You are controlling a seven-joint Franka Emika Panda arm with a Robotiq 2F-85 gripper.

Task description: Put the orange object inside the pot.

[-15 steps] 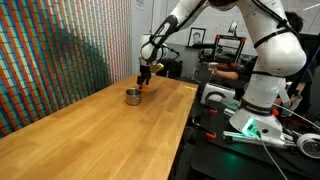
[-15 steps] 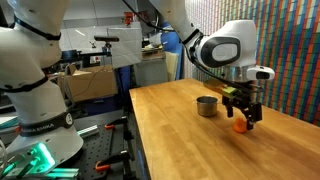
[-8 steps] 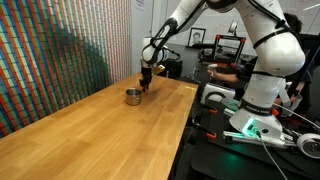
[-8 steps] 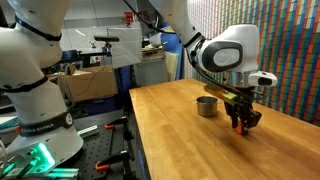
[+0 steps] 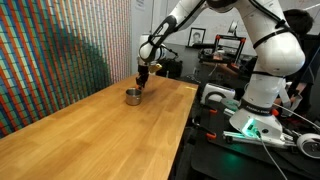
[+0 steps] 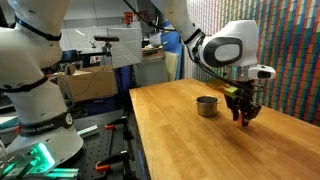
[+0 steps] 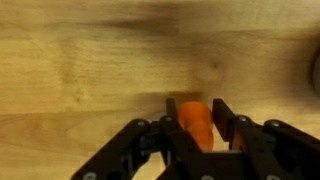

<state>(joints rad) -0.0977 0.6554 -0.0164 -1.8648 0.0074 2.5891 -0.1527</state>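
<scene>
My gripper will rise, cross over the pot to its right in the wrist view by way of its open top (image 6: 207,99), then lower and release, since the pot's rim is higher than my fingers.
The orange object (image 7: 195,124) is a smooth bright orange lump between my two black fingers in the wrist view, pressed on both sides. My gripper (image 7: 196,112) is shut on it, just above the wooden table (image 7: 80,60). In an exterior view my gripper (image 6: 243,116) hangs a little to the right of the pot (image 6: 207,106), a short shiny metal cylinder, with a speck of the orange object (image 6: 244,116) at its tips. In an exterior view the gripper (image 5: 142,85) is just right of the pot (image 5: 132,96); the orange object shows at its tips.
The long wooden table (image 5: 100,135) stretches toward the camera. A coloured striped wall (image 5: 50,50) runs along one side. Beyond the table edge stand my own white base with green lights (image 6: 40,155), cables and shelves.
The jaws have closed on the orange object, which lay on the table between open fingers a second ago. The gripper dropped to the table, then rose slightly with it.
</scene>
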